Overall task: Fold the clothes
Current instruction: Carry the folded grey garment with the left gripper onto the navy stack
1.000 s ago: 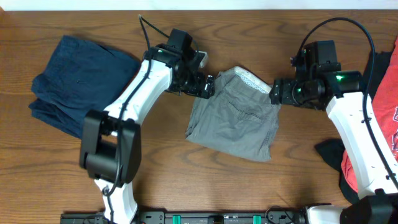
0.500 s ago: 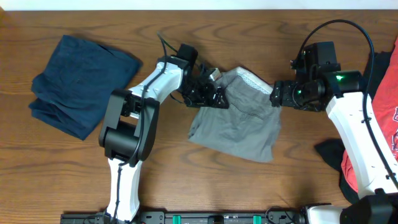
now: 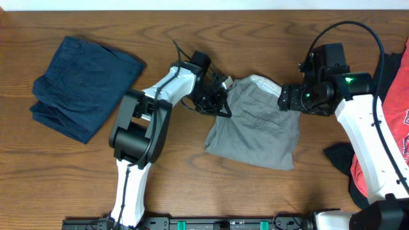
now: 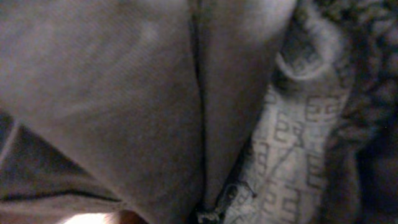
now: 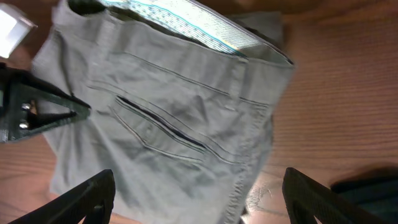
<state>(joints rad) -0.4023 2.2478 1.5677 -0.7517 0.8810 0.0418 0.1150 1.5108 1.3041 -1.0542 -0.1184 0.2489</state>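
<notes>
The navy garment already lies folded, so my left gripper will next lift the shorts, swing left in the overhead view and release them on top of it.
The clothes, grey-khaki shorts with a stitched back pocket, lie folded at the table's centre. A pale patterned waistband lining shows along their top edge. My left gripper is at the shorts' upper left edge, shut on the fabric. In the left wrist view grey cloth and the lining fill the frame and hide the fingers. My right gripper hovers open over the upper right corner. Its two black fingertips stand wide apart above the cloth.
A folded navy garment lies at the far left. A red printed shirt and a dark piece of cloth sit at the right edge, beside the right arm. Bare wood lies in front of the shorts.
My left gripper moved right onto the shorts' waistband edge and shut there. The shorts slid to the right with it. The right arm stayed put.
</notes>
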